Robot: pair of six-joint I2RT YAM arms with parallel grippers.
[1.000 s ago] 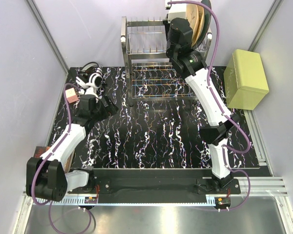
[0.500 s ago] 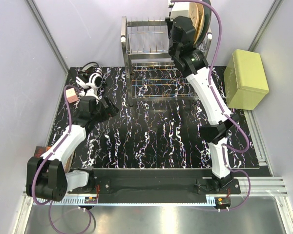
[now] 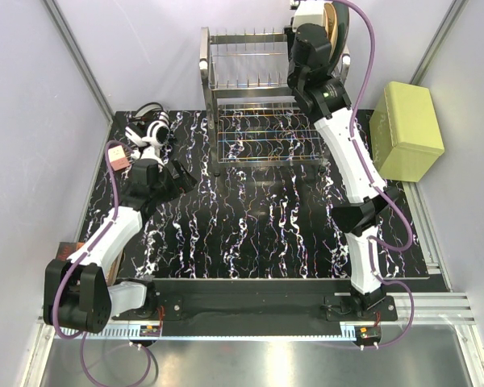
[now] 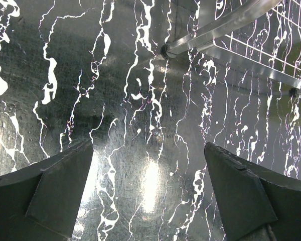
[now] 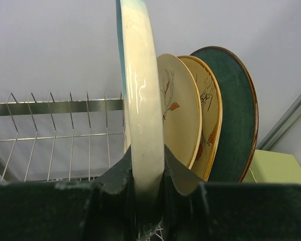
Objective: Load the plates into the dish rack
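Note:
Next, my right gripper moves down and slightly away from the orange-peach plates and settles the cream plate between the rack wires, since those beside them stand empty.
My right gripper is shut on the rim of the cream plate with a pale-blue edge, held upright over the top tier of the dish rack. Right of it stand two orange-peach plates with dark branch marks and the teal plate, all upright in the rack. In the top view the right gripper is at the rack's back right, with the plates partly hidden behind it. My left gripper is open and empty above the black marbled mat, left of the rack.
An olive-green box stands right of the rack. A black-and-white object with cables lies at the mat's back left. The rack's foot and lower wire shelf show in the left wrist view. Grey walls enclose the cell.
My right gripper has moved further back and right over the rack's top tier with the cream plate, closer to the standing plates. The left arm has not moved.

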